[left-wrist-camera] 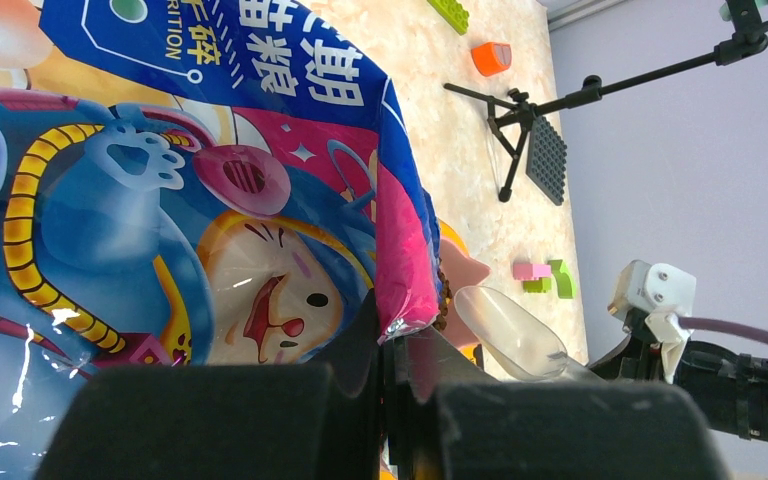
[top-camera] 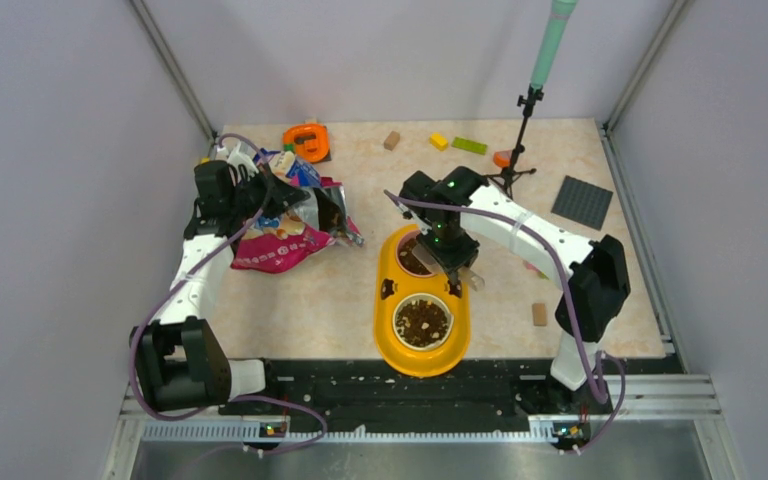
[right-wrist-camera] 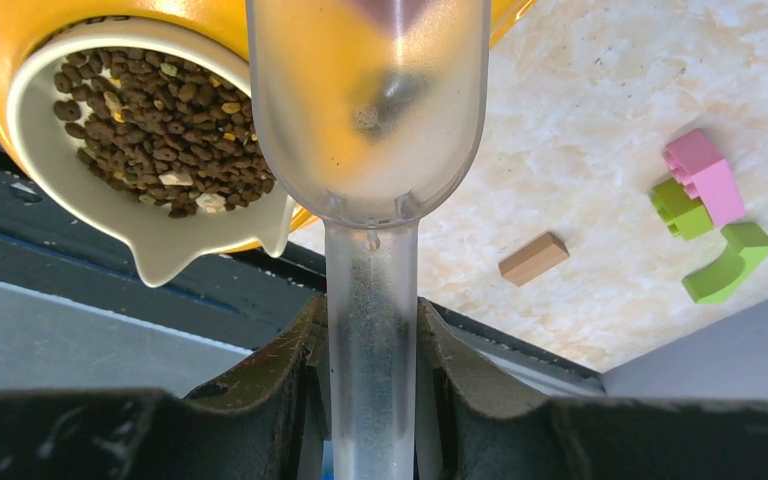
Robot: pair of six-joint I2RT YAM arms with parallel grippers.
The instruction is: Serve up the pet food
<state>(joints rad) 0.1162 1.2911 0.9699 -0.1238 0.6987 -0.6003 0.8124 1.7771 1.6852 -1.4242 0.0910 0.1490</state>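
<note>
My right gripper first moves off the feeder toward the pink-green bricks next. This gets the scoop down to empty table [top-camera: 511,294] [right-wrist-camera: 580,165], since both bowls hold kibble.
The magenta-and-blue cat food bag [top-camera: 285,228] lies at the left, its open mouth toward the yellow double feeder [top-camera: 388,318]. My left gripper [top-camera: 305,203] is shut on the bag's edge; in the left wrist view the bag [left-wrist-camera: 160,220] fills the left half of the frame. My right gripper [top-camera: 455,262] is shut on the handle of a clear plastic scoop [right-wrist-camera: 365,100], held above the feeder near its far bowl; the scoop looks nearly empty. Dark brown kibble [right-wrist-camera: 150,125] fills the near white bowl [top-camera: 422,321]. The far bowl [top-camera: 410,255] is partly hidden by my right gripper [right-wrist-camera: 372,325].
An orange object [top-camera: 307,140], a tan block [top-camera: 392,140], yellow [top-camera: 439,141] and green [top-camera: 468,146] bricks lie at the back. A tripod stand [top-camera: 520,140] and dark baseplate [top-camera: 581,202] stand back right. A tan block [top-camera: 539,314] and pink-green bricks [right-wrist-camera: 705,190] lie right of the feeder.
</note>
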